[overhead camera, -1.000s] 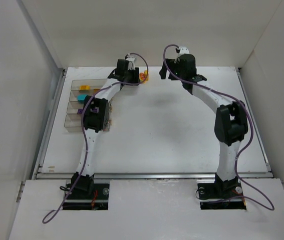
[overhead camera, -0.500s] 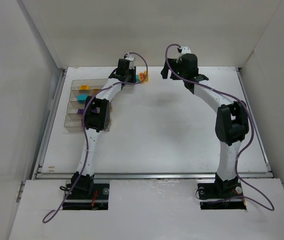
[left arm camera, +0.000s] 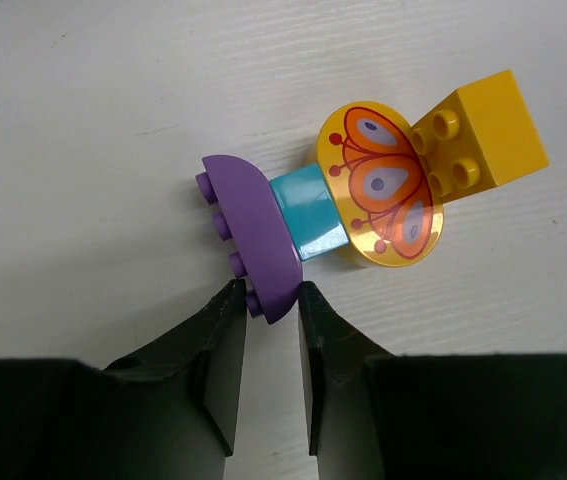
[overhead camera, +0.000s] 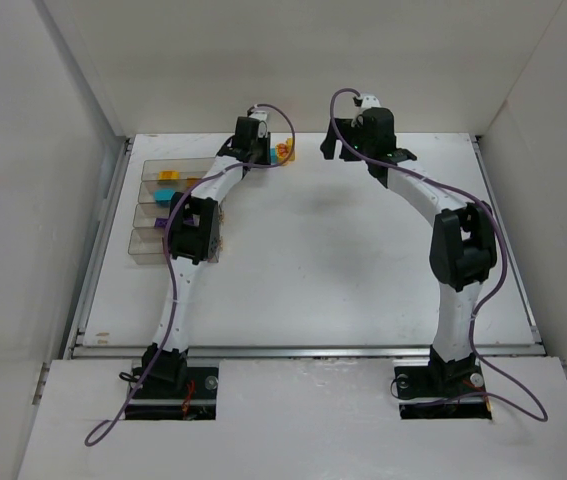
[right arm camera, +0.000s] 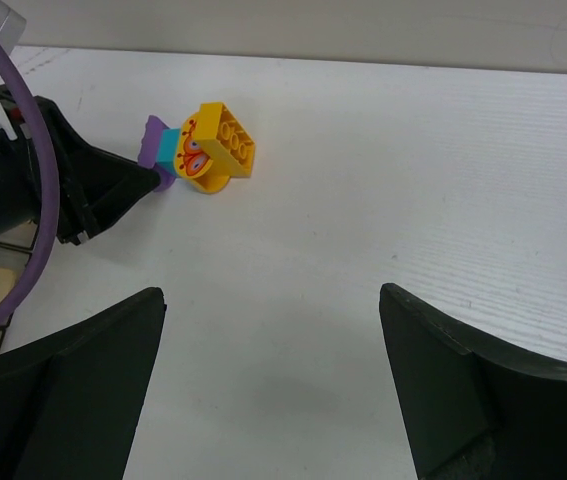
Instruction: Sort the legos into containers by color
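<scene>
The clump (overhead camera: 284,152) is close to the far side, so my left gripper will next pull back toward my base and let go of the purple lego on the bare tabletop.
A joined clump of legos lies on the table at the back: a curved purple lego (left arm camera: 253,235), a cyan brick (left arm camera: 308,212), a round yellow piece with a butterfly print (left arm camera: 383,185) and a yellow brick (left arm camera: 483,135). My left gripper (left arm camera: 269,300) is shut on the near tip of the purple lego, one finger against its studs and the other against its smooth side. From above, the clump (overhead camera: 284,152) shows just right of the left gripper (overhead camera: 268,152). My right gripper (right arm camera: 270,292) hangs wide open over bare table, right of the clump (right arm camera: 208,150). The containers (overhead camera: 143,250) sit at the left.
The containers hold a yellow piece (overhead camera: 167,176), a cyan piece (overhead camera: 166,195) and a purple piece (overhead camera: 160,210); the left arm's forearm crosses over their right side. White walls close in the table on the left, back and right.
The left gripper's jaws have closed in onto the purple lego's tip. The right arm shifted slightly and then held still.
</scene>
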